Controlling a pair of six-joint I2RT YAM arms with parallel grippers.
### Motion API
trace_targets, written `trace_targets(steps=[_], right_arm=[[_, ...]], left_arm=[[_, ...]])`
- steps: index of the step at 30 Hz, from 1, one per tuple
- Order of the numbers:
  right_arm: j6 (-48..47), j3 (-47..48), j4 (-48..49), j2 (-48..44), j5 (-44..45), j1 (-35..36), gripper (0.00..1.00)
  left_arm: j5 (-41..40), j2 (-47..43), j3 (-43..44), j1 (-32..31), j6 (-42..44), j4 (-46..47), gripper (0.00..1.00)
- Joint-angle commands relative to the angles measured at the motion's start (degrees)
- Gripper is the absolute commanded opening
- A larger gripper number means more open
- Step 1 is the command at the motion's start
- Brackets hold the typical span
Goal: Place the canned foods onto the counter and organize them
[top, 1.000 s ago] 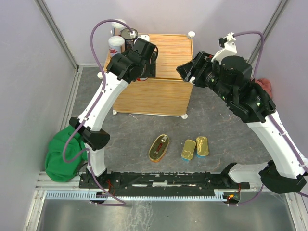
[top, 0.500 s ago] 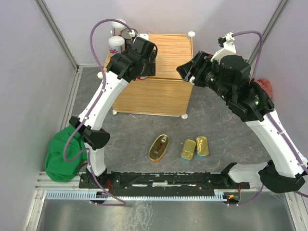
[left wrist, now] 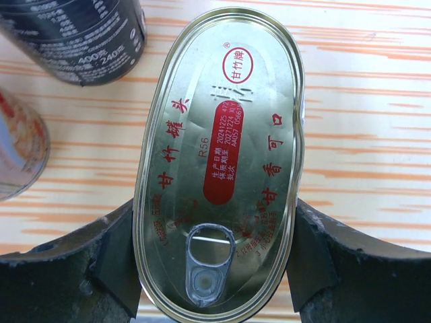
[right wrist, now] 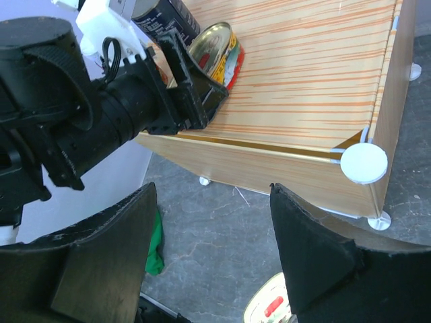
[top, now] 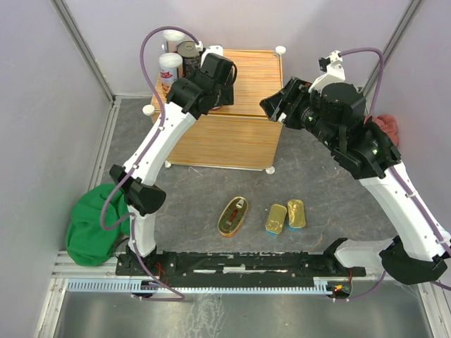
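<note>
My left gripper eases the oval gold-red tin outward next and releases it beside the dark round tin, since bare counter lies there, just outward of the gripper.
My left gripper (left wrist: 215, 266) is shut on an oval gold-red tin (left wrist: 219, 155), one black finger on each long side, low over the counter (left wrist: 363, 101). A dark round tin (left wrist: 81, 37) and a red-white can (left wrist: 20, 155) stand just beside it. From above, the left gripper (top: 209, 81) hides that tin at the counter's (top: 246, 134) front, near two white-lidded cans (top: 169, 67) and the dark tin (top: 189, 53). My right gripper (right wrist: 215, 249) hangs open and empty off the counter's right front corner. A second oval tin (top: 232, 215) and two rectangular tins (top: 285, 216) lie on the floor.
A green cloth (top: 88, 229) is bunched at the left by the arm base. A red cloth (top: 387, 127) shows behind the right arm. White ball knobs (right wrist: 364, 163) stick up at the counter's corners. Purple-grey walls close in both sides.
My left arm has carried the oval tin slightly right across the counter, away from the standing cans. The right arm has hardly moved.
</note>
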Motion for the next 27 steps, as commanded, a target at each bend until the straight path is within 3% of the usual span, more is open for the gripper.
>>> trace_targets(steps=[1,17,20,22,23,27], right_arm=[[-1.12,-1.71,3.28,-2.76,-0.95,-0.22,0.76],[-2.48,-7.23,3.37,-7.14,-1.91,-0.18,0.76],[-2.69,-7.62,3.23,-7.31,-1.83,-0.25,0.76],[-2.76,-7.82,3.25,-7.36,-1.89,-0.25,0.76],[-2.72,-7.87,3.2,-7.31,-1.9,-0.2,0.76],[-2.82,-7.79,3.21,-7.19,-1.84,-0.23,0.76]], left_arm=[[-2.72,1.71,0.69,0.62,0.86,8.01,0.69],[-5.35,7.32,0.56,2.61,-0.23,14.99,0.75],[-4.82,7.5,0.52,3.01,-0.58,15.28,0.81],[-4.3,7.3,0.41,3.03,-0.74,15.12,0.97],[-4.06,7.14,0.16,3.04,-0.84,15.18,1.0],[-3.25,5.79,-1.56,3.04,-0.77,16.29,0.99]])
